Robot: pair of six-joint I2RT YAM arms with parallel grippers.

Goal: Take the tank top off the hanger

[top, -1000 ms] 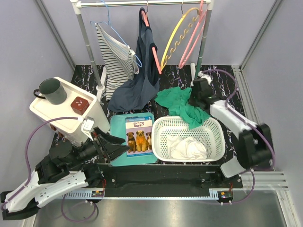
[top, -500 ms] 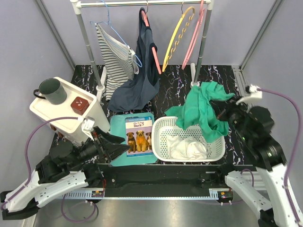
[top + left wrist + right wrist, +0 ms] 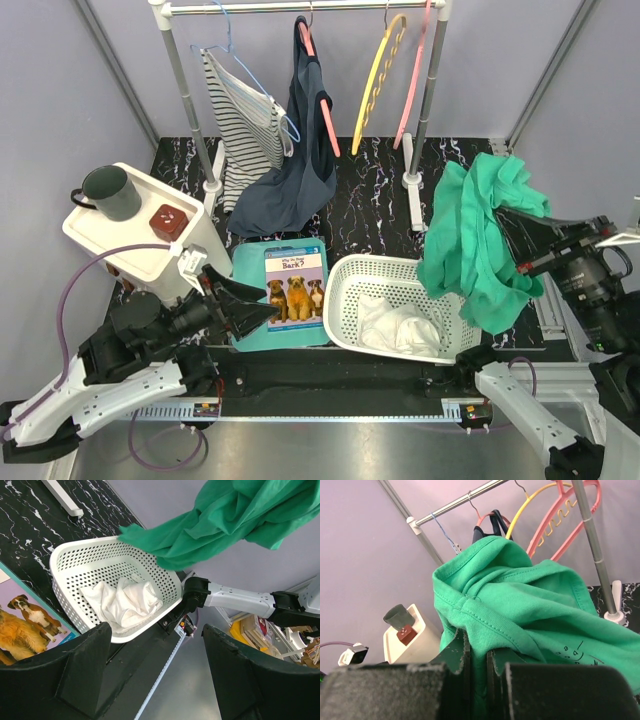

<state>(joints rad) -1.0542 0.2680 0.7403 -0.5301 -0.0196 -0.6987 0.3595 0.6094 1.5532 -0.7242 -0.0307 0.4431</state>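
Observation:
The unhooked green tank top goes down into the white basket next, released by my right gripper, since the basket lies below and to its left in the top view.
The green tank top (image 3: 480, 240) hangs bunched from my right gripper (image 3: 517, 262), held in the air over the right rim of the white basket (image 3: 345, 290). It is off the rack and touches no hanger. In the right wrist view the fingers are shut on a fold of the green cloth (image 3: 520, 600), with the gripper (image 3: 477, 647) at the bottom. The yellow hanger (image 3: 375, 80) and pink hanger (image 3: 415, 75) hang bare on the rail (image 3: 300, 6). My left gripper (image 3: 255, 305) is open and empty, low at the front left (image 3: 157, 640). The green top also shows in the left wrist view (image 3: 240, 515).
A navy garment (image 3: 295, 170) on a red hanger and a striped top (image 3: 245, 120) on a blue hanger hang on the rail. White cloth (image 3: 395, 320) lies in the basket. A dog book (image 3: 295, 280) lies beside it. A white box holds a mug (image 3: 105, 190) and red block (image 3: 170, 220).
My right arm has swung up and to the right, carrying the green tank top from beside the rack foot to above the basket's right side. The left arm barely moved.

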